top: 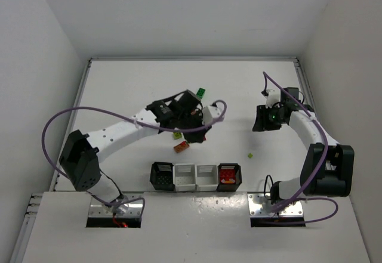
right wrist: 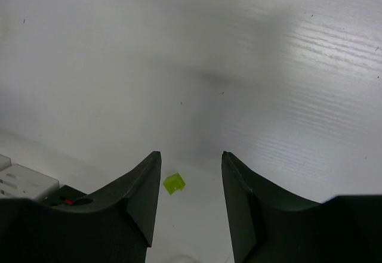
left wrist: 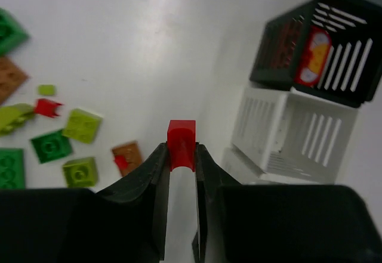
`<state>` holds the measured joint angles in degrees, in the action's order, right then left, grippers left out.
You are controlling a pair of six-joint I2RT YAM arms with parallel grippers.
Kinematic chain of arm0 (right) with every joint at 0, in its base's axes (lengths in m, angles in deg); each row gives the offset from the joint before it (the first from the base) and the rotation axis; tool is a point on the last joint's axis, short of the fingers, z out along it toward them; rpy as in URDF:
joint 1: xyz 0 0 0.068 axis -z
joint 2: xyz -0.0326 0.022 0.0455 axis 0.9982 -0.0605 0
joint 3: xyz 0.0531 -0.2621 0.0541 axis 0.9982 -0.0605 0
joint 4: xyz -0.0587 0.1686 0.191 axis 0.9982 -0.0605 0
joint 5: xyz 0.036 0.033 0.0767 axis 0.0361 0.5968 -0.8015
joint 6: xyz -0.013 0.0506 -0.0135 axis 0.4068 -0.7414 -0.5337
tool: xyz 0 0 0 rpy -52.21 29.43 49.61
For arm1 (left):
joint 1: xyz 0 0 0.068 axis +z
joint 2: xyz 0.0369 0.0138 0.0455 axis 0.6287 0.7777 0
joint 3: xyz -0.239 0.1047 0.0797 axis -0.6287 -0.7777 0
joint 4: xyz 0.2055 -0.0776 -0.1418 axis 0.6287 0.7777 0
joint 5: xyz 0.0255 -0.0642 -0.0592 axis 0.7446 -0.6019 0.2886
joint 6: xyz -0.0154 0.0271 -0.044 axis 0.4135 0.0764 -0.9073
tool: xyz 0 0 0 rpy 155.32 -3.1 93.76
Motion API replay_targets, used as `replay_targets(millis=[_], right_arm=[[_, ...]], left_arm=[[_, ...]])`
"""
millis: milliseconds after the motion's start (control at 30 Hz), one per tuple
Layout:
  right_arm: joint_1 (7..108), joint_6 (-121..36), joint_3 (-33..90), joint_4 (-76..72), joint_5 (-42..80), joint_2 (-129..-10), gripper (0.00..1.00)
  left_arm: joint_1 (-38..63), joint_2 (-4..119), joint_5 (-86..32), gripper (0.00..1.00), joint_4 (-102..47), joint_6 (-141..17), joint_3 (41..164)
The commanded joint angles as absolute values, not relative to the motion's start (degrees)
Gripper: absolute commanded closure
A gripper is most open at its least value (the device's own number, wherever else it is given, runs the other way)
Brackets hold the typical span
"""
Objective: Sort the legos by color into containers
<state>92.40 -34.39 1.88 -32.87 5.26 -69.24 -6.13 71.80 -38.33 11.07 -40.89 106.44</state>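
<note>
My left gripper goes back and to the right in the top view next, over the black container [top: 228,177] [left wrist: 332,49], because red pieces like this lego already lie there.
My left gripper [left wrist: 181,158] is shut on a small red lego [left wrist: 181,141], held above the table. In the top view that gripper [top: 196,129] hangs over the loose pile. To its left lie legos: dark green [left wrist: 51,145], yellow-green [left wrist: 82,125], orange-brown [left wrist: 127,155] and a tiny red one [left wrist: 46,107]. The containers stand in a row: black [top: 162,176], white [top: 184,177], white [top: 207,177], and black [top: 229,176] holding red pieces. My right gripper [right wrist: 190,155] is open and holds nothing, above a tiny yellow-green lego [right wrist: 173,183].
A dark green lego [top: 201,92] lies alone behind the pile, and an orange-brown one [top: 182,147] sits in front of it. White walls enclose the table on three sides. The purple cable [top: 218,111] loops beside the left wrist.
</note>
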Motion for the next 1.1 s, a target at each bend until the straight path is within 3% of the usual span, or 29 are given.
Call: replay_targets(millis=[0, 233, 800, 900, 1067], right_arm=[[92.60, -34.30, 2.97, -32.19, 4.74, -68.67, 0.54], [93.65, -35.89, 2.97, -32.19, 7.20, -68.67, 0.45], [96.90, -36.41, 2.44, -31.14, 4.91, -69.20, 0.44], [97.51, -36.94, 2.44, -31.14, 4.38, -69.20, 0.44], [98.05, -36.94, 2.44, -31.14, 3.86, -68.67, 0.44]], left_arm=[[-11.38, 68.48, -39.46, 0.96, 12.37, -40.98, 103.37], [-21.33, 70.23, -38.06, 1.00, 11.85, -42.90, 104.93], [-28.46, 81.92, -40.69, 1.00, 10.79, -46.52, 114.79], [-29.86, 82.63, -40.69, 0.94, 10.79, -46.52, 114.79], [-29.86, 83.25, -38.49, 0.71, 10.79, -46.52, 115.31]])
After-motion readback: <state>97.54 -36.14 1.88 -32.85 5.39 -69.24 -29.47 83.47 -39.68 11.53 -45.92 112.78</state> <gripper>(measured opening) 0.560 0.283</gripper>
